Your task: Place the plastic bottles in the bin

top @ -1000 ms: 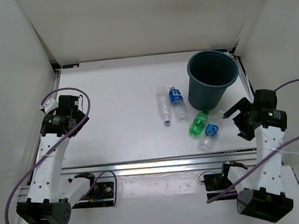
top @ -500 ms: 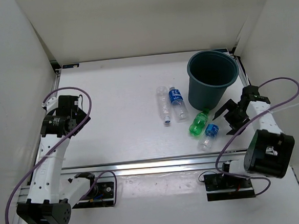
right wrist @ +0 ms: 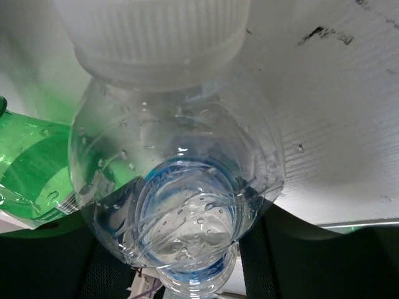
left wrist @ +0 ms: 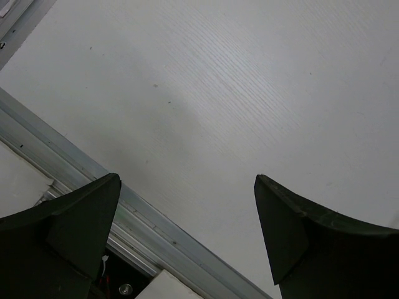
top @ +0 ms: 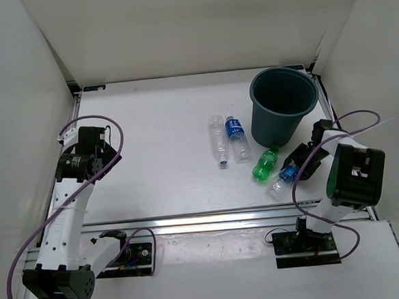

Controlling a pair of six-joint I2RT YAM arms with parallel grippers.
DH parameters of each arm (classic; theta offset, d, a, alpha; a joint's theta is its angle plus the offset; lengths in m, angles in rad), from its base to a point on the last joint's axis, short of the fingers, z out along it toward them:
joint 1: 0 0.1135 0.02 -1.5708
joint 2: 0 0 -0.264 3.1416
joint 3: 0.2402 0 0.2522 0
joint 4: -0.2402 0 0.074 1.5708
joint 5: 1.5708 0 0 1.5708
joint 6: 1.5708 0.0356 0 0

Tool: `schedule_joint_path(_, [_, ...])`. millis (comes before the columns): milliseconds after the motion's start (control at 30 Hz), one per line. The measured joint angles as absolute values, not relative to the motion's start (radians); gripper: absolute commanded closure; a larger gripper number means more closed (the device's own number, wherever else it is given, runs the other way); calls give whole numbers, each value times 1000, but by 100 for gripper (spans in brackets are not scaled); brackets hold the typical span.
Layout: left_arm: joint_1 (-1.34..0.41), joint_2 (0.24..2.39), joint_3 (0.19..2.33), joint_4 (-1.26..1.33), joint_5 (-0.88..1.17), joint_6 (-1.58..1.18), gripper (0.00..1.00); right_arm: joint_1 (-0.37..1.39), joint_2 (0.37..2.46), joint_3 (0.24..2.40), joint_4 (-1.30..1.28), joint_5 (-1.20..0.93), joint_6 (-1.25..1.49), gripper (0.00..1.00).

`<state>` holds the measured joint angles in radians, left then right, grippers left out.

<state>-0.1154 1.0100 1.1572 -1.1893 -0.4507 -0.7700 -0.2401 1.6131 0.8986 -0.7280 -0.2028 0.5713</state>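
My right gripper lifts the blue-labelled bottle beside the green bottle next and carries it outward over the bin's opening. Then it releases the bottle, because the bin's rim stands well above the tabletop.
The dark teal bin stands upright at the back right. A plain clear bottle and a blue-labelled one lie side by side left of it. A green bottle lies in front of the bin. Beside it lies a second blue-labelled bottle, and my right gripper is shut on its upper part. In the right wrist view this bottle fills the space between the fingers of the gripper, white cap pointing toward the camera, the green bottle at left. My left gripper hangs open over bare table.
An aluminium rail runs along the table's near edge. White walls close in the left, back and right sides. The left arm stays near the left wall. Purple cables loop off both arms.
The right arm dropped and swung left to the near blue-labelled bottle, and its jaws closed on it. The bottle shifted slightly. The left arm stayed put.
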Motion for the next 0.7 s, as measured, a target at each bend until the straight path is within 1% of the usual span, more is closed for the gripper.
schedule_joint_path(33, [-115,1011,1156,-1182,-451,-768,0,-240,1611,899,-728,-204,569,55])
schedule_joint_path(67, [-115,1011,1155,-1175,-450,-767,0,-239,1608,899,-730,-204,568,62])
schedule_joint_path(133, [-115,1018,1150,-1167,-447,-767,0,-234,1594,899,-746,-204,568,66])
schedule_joint_path(233, [-115,1030,1141,-1155,-443,-763,0,-223,1498,889,-806,-193,574,66])
schedule_joint_path(300, [-115,1038,1139,-1149,-440,-759,0,-214,1354,891,-876,-191,590,68])
schedule_joint_path(333, [-115,1040,1137,-1144,-439,-759,0,-211,1273,911,-917,-191,597,71])
schedule_joint_path(367, [-115,1041,1136,-1140,-439,-758,0,-208,1199,947,-961,-185,604,69])
schedule_joint_path(433, [-115,1041,1133,-1132,-438,-755,0,-208,1086,1102,-1044,-165,620,63])
schedule_joint_path(500, [-116,1041,1126,-1116,-438,-749,0,-210,1035,1319,-1045,-141,622,62])
schedule_joint_path(567, [-116,1044,1114,-1106,-437,-746,0,-210,1067,1586,-1049,-125,613,64])
schedule_joint_path(600, [-116,1044,1107,-1097,-437,-744,0,-212,1102,1703,-1034,-121,601,70])
schedule_joint_path(700, [-115,1045,1083,-1067,-431,-739,0,-213,1243,1985,-992,-117,572,72])
